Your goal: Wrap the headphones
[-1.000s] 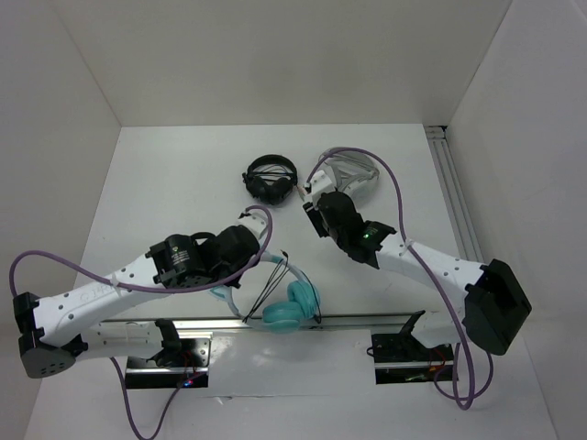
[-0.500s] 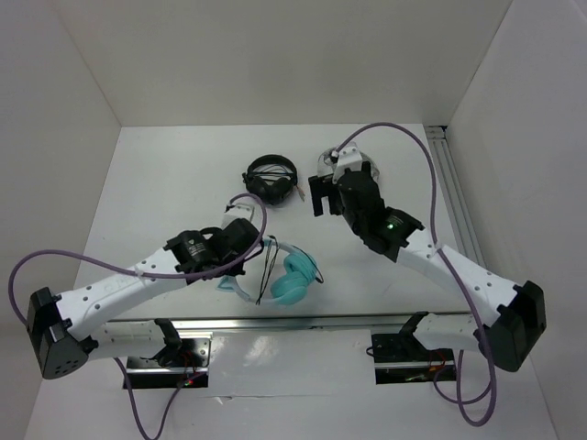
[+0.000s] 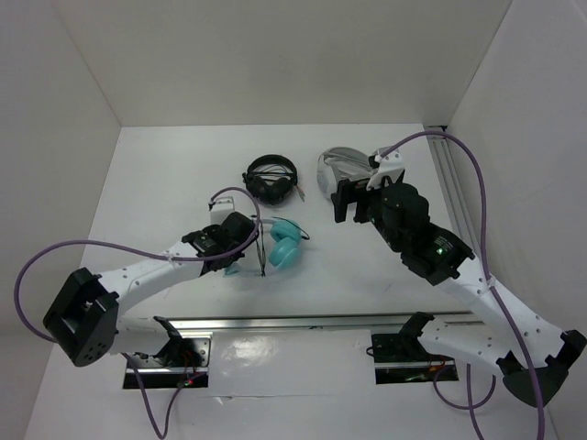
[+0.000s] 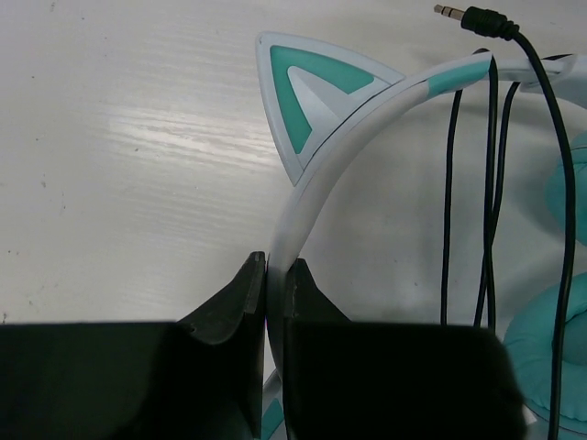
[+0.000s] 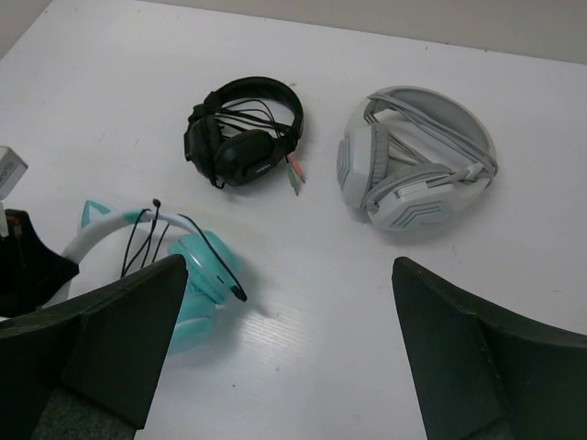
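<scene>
My left gripper still holds the pale headband above the table, so next it will lower the headband onto the table beneath it and let go there.
The headphones (image 3: 282, 247) are teal with a pale headband, and they rest on the table left of centre. Two cat ears (image 4: 310, 99) stand on the headband. The thin black cable (image 4: 492, 183) hangs in loops over the band, and its jack plug (image 4: 463, 15) is free. My left gripper (image 4: 275, 268) is shut on the pale headband between the ears; from above, the left gripper (image 3: 243, 249) is at the band's left side. My right gripper (image 5: 293, 302) is open and empty, raised above the table to the right of the headphones (image 5: 197, 275). From above, the right gripper (image 3: 354, 203) hangs near the white-grey set.
Black headphones (image 3: 271, 177) lie at the back centre, with their cable bundled inside. White-grey headphones (image 3: 347, 170) lie to their right, just behind my right gripper. A metal rail (image 3: 454, 197) runs along the table's right edge.
My left arm carried the headphones from the near edge toward the table's middle. My right gripper opened wide and moved right and back, away from the headphones.
</scene>
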`<state>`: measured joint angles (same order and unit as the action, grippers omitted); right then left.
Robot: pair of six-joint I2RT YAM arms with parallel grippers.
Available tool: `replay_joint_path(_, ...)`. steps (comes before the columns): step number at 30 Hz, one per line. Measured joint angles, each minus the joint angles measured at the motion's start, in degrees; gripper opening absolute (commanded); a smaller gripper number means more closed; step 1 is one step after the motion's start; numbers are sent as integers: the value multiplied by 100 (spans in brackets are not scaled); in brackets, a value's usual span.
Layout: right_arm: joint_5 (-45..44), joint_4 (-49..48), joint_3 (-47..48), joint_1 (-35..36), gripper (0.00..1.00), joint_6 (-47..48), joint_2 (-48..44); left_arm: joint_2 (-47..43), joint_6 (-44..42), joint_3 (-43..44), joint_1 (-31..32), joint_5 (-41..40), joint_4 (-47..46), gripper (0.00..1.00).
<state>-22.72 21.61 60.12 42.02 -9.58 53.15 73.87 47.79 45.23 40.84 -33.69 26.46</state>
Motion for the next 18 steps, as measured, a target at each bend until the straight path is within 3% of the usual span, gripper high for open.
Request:
replay_joint_path(9, 101, 216, -9, 0, 100, -24, -197, 796, -269, -271, -608, 479, -1073, 0)
replay_joint_path(12, 125, 223, -11, 31, 100, -59, -199, 1043, -225, -236, -595, 592, -1327, 21)
replay_joint_path(13, 133, 229, -11, 39, 100, -66, -199, 1082, -195, -232, -573, 592, -1381, 36)
replay_joint_path(16, 177, 269, -11, 48, 100, -107, -201, 1102, -37, -232, -466, 592, -1381, 50)
replay_joint_path(18, 203, 326, -11, 48, 100, -136, -201, 1104, 66, -232, -363, 542, -1322, 89)
